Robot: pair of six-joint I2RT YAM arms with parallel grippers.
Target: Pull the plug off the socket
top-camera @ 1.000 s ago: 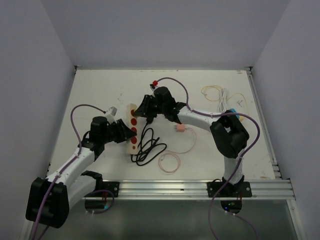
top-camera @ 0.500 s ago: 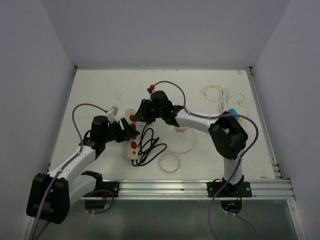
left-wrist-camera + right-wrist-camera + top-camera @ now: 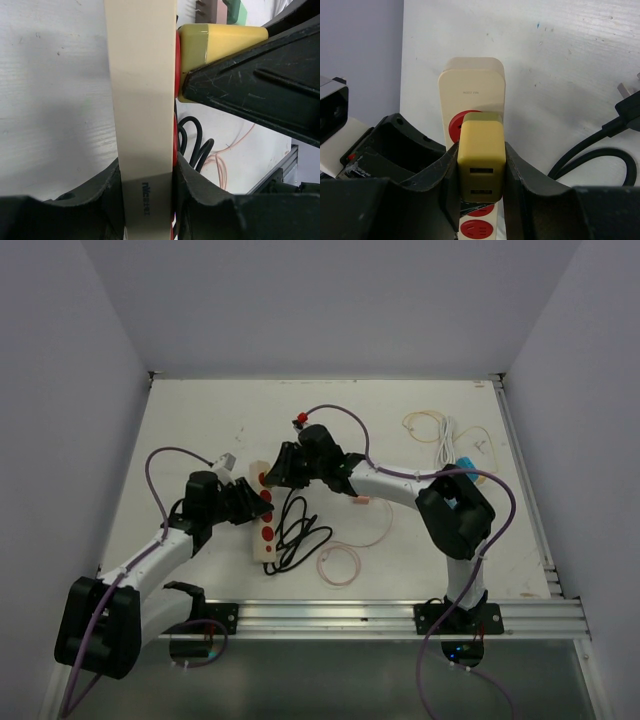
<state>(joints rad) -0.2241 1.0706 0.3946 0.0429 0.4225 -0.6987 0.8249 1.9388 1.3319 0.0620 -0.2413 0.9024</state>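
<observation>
The table is bare up and to the right of my right gripper in the top view. I will hold the power strip [image 3: 263, 538] and pull that way, then lower the plug and release.
A cream power strip [image 3: 263, 538] with red sockets [image 3: 456, 125] is held above the table, left of centre. My left gripper [image 3: 247, 503] is shut on the strip's long sides; the left wrist view shows both black fingers [image 3: 200, 200] pressed against the strip [image 3: 142, 100]. A yellow plug [image 3: 481, 157] with two slots in its face sits against the top red socket. My right gripper [image 3: 481, 170] is shut on the plug's two sides. In the left wrist view the plug [image 3: 215, 40] touches the strip's red face, and I cannot see its pins.
A coiled black cable [image 3: 298, 530] lies right beside the strip. A thin orange cable [image 3: 340, 562] loops in front of it, with a small pink connector [image 3: 362, 502] close by. White and orange cables [image 3: 440, 430] lie at the back right. White walls enclose the table.
My left gripper stayed shut on the strip. The strip slid a little toward the near edge. My right gripper moved slightly left, still holding the plug.
</observation>
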